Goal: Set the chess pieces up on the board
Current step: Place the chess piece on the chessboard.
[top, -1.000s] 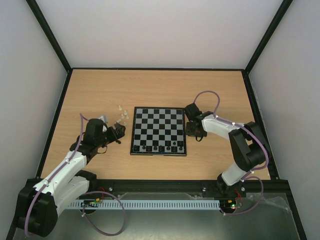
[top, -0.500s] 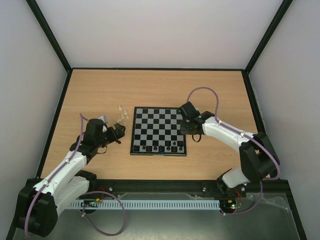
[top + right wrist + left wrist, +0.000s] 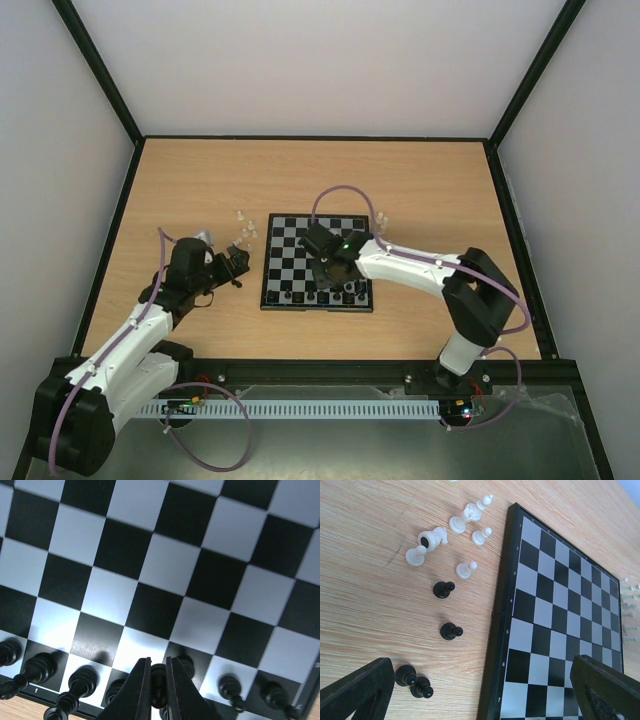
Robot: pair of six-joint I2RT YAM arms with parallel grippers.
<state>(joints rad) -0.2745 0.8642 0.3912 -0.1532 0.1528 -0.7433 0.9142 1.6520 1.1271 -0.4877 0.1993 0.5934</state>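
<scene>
The black pawn farthest from the board is still unplaced. It stands below my left gripper and to its left in the wrist view, so I should go down that way onto it next.
The board [image 3: 290, 250] lies mid-table with a row of black chess pieces [image 3: 320, 296] on its near rank. My right gripper [image 3: 328, 268] hovers over the board's near half, shut on a small black piece [image 3: 158, 680] that sits between its fingertips [image 3: 158, 660]. Below it stand black pieces [image 3: 40, 667] on the edge squares of the board [image 3: 160, 562]. My left gripper [image 3: 235, 262] hangs open at the board's left edge [image 3: 555, 610], empty [image 3: 480, 695]. Loose black pawns [image 3: 451, 630] and whitish pieces [image 3: 440, 535] lie on the wood beside it.
More whitish pieces [image 3: 381, 218] stand on the table off the board's far right corner, and a cluster of whitish pieces [image 3: 243, 230] off its far left corner. A black frame [image 3: 120, 220] borders the wooden table.
My right arm has swung left from the table beside the board's right edge to over the board's near middle, its jaws shut on a black piece. The left arm has not moved.
</scene>
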